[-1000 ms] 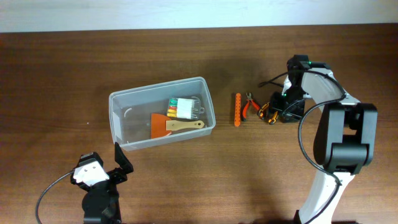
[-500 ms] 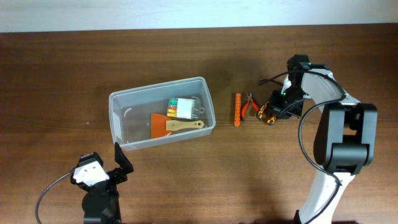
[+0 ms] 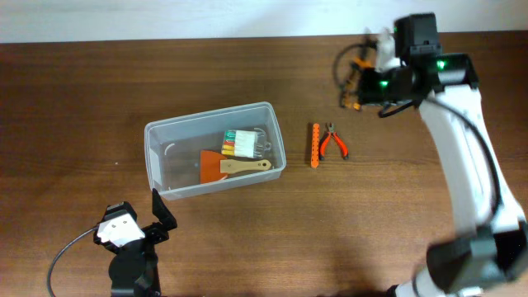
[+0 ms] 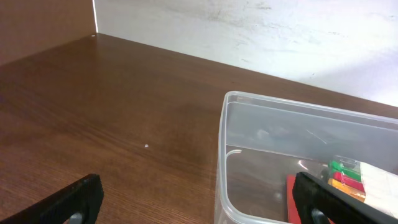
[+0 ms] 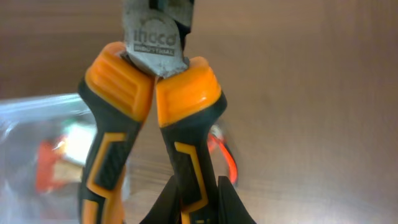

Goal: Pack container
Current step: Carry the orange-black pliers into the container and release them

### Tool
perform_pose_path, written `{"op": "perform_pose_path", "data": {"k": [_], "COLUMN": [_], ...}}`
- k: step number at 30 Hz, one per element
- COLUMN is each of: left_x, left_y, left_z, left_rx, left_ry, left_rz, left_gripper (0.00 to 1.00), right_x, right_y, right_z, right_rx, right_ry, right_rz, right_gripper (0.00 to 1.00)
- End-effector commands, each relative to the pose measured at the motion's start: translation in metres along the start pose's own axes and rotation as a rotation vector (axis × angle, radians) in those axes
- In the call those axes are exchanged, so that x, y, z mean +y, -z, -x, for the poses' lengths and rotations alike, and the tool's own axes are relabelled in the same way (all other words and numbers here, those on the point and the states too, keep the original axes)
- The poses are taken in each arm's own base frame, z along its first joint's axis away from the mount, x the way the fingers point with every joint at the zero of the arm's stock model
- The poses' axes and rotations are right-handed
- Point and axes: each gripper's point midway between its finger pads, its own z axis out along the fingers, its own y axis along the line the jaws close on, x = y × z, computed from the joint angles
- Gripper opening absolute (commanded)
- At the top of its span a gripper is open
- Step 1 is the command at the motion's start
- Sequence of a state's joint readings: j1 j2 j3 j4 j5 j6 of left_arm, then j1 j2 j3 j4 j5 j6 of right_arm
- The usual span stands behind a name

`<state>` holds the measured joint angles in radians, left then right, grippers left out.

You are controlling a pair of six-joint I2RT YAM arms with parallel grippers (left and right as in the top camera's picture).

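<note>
The bottom of the container is bare beside the scraper, so my right gripper needs to carry the pliers to the left in the overhead view and down over that spot.
The clear plastic container (image 3: 214,148) sits left of centre and holds a small clear box with colourful contents (image 3: 244,143) and an orange scraper (image 3: 223,165). It also shows in the left wrist view (image 4: 298,162). My right gripper (image 3: 363,81) is raised at the far right and is shut on orange-and-black pliers (image 5: 155,124). Small red pliers (image 3: 333,140) and an orange bar (image 3: 314,145) lie on the table right of the container. My left gripper (image 3: 157,216) is open and empty, near the container's front left corner.
The brown wooden table (image 3: 82,99) ends at a white wall (image 3: 165,16) along the far edge. The right arm's cable hangs near the held pliers.
My right gripper has lifted the orange-and-black pliers off the table and risen up and towards the far edge. The left arm has not moved.
</note>
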<state>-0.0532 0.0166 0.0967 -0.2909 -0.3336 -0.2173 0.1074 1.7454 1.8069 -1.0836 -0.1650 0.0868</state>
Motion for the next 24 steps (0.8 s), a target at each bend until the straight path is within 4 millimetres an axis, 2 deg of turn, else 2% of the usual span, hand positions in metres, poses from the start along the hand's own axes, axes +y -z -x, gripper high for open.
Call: {"op": "perform_pose_path", "data": {"k": [1, 6, 10, 12, 14, 20, 24], "left_x": [0.000, 0.000, 0.000, 0.000, 0.000, 0.000, 0.000], "left_y": [0.000, 0.000, 0.000, 0.000, 0.000, 0.000, 0.000], "left_z": [-0.001, -0.001, -0.001, -0.001, -0.001, -0.001, -0.001], "left_rx": [0.000, 0.000, 0.000, 0.000, 0.000, 0.000, 0.000], "left_ry": [-0.010, -0.010, -0.010, -0.010, -0.010, -0.010, -0.010], "left_rz": [0.000, 0.000, 0.000, 0.000, 0.000, 0.000, 0.000], "left_gripper": [0.99, 0.99, 0.99, 0.99, 0.99, 0.99, 0.99], "right_x": [0.082, 0.174, 0.222, 0.236, 0.249, 0.278, 0.281], "right_y": [0.026, 0.007, -0.023, -0.043, -0.065, -0.133, -0.167], "right_z": [-0.003, -0.040, -0.074, -0.084, -0.090, -0.094, -0.099], "right_rx": [-0.079, -0.090, -0.097, -0.104, -0.117, -0.172, -0.174], "right_ry": [0.508, 1.046, 1.472, 1.621, 1.701, 1.732, 1.730], "right_rz": [0.109, 0.294, 0.414, 0.444, 0.461, 0.479, 0.482], "right_gripper": [0.04, 0.04, 0.04, 0.04, 0.04, 0.04, 0.04]}}
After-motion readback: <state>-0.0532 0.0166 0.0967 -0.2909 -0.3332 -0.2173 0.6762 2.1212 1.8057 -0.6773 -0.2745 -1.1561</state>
